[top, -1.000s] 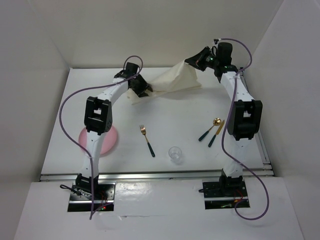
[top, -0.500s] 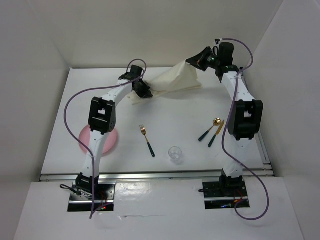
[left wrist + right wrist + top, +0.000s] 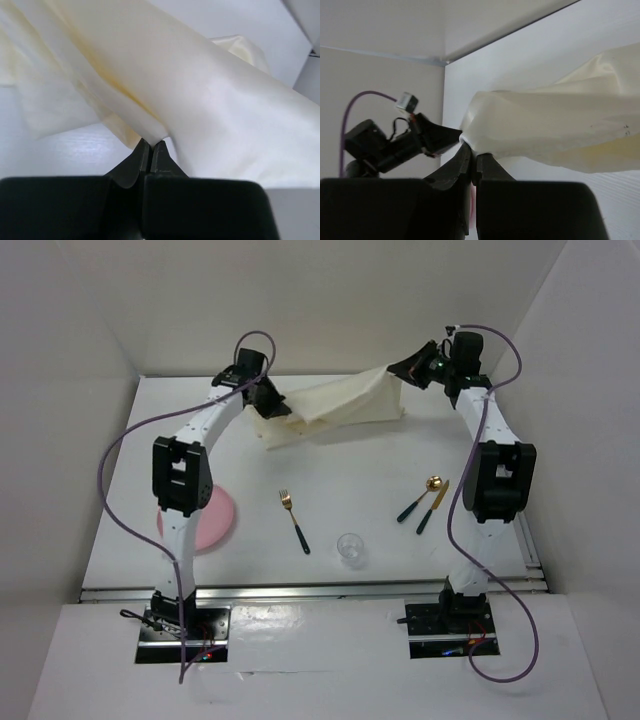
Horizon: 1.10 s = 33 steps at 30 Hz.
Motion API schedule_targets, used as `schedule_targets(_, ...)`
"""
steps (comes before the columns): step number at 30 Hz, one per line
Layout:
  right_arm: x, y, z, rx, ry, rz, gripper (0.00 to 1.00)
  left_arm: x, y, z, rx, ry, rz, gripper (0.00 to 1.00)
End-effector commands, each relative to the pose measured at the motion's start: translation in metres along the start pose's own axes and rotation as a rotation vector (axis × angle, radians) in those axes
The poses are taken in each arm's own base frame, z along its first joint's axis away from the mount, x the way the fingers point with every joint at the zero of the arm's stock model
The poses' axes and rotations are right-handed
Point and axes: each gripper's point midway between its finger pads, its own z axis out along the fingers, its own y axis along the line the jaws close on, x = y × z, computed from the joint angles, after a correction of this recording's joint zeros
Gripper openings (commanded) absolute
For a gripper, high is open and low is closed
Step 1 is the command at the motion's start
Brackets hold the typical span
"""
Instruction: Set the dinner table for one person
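Note:
Up, to the left in the top view, then down over the table's back, I will bring my left gripper to release the cloth's corner, as the cloth is bunched.
A cream cloth point(image 3: 335, 406) hangs stretched over the back of the white dinner table point(image 3: 350, 465). My left gripper point(image 3: 272, 400) is shut on its left corner, and in the left wrist view the cloth point(image 3: 190, 85) rises from the pinched gripper tips point(image 3: 152, 144). My right gripper point(image 3: 400, 371) is shut on the right corner, held above the table; the right wrist view shows the cloth point(image 3: 555, 130) pinched at the gripper tips point(image 3: 475, 152). A pink plate point(image 3: 215, 520), a fork point(image 3: 294, 519), a spoon point(image 3: 420, 497), a knife point(image 3: 433, 505) and a clear glass point(image 3: 350, 548) lie nearer the front.
White walls enclose the table at the back and both sides. A metal rail point(image 3: 320, 590) runs along the near edge. The left arm's purple cable point(image 3: 115, 455) loops out over the left side. The left arm point(image 3: 395, 145) shows in the right wrist view.
My left gripper closed on the cloth's left corner and lifted back and to the left. The right gripper moved slightly right. The cloth is now pulled out flatter between them.

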Motion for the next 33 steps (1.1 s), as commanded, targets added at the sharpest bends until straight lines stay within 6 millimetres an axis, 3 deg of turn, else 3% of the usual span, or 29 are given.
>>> schedule_targets(1,-0.015,0.039,-0.035,-0.054,-0.040,-0.123,0.00,-0.032,-0.027,-0.079,0.081,-0.114,0.088,0.00)
schedule_targets(4,-0.016,0.047,-0.049,-0.045,-0.045,-0.171,0.00,-0.043,-0.027,-0.113,0.109,-0.152,0.119,0.00)
schedule_targets(5,-0.016,0.050,-0.053,-0.046,-0.046,-0.184,0.00,-0.045,-0.038,-0.138,0.140,-0.185,0.149,0.00)
schedule_targets(8,-0.014,0.061,-0.073,-0.038,-0.053,-0.238,0.00,-0.055,-0.040,-0.178,0.194,-0.214,0.161,0.00)
schedule_targets(9,-0.012,0.066,-0.079,-0.038,-0.055,-0.259,0.00,-0.059,-0.046,-0.206,0.219,-0.256,0.183,0.00)
schedule_targets(10,-0.011,0.077,-0.091,-0.036,-0.069,-0.286,0.00,-0.061,-0.045,-0.221,0.227,-0.271,0.192,0.00)
schedule_targets(16,0.009,0.096,-0.136,0.011,-0.082,-0.388,0.00,-0.052,-0.038,-0.296,0.247,-0.364,0.247,0.00)
schedule_targets(21,0.020,0.129,-0.180,0.023,-0.133,-0.456,0.00,-0.045,-0.032,-0.357,0.296,-0.440,0.256,0.00)
schedule_targets(25,0.030,0.138,-0.205,0.057,-0.161,-0.480,0.00,-0.039,-0.025,-0.389,0.309,-0.473,0.271,0.00)
schedule_targets(28,0.033,0.142,-0.216,0.074,-0.176,-0.489,0.00,-0.040,-0.021,-0.400,0.313,-0.487,0.284,0.00)
schedule_targets(30,0.033,0.137,-0.215,0.087,-0.177,-0.483,0.00,-0.039,-0.022,-0.400,0.319,-0.481,0.287,0.00)
schedule_targets(32,0.030,0.126,-0.203,0.098,-0.162,-0.470,0.00,-0.046,-0.025,-0.384,0.337,-0.454,0.279,0.00)
schedule_targets(33,0.030,0.113,-0.190,0.105,-0.133,-0.451,0.00,-0.054,-0.021,-0.362,0.325,-0.417,0.268,0.00)
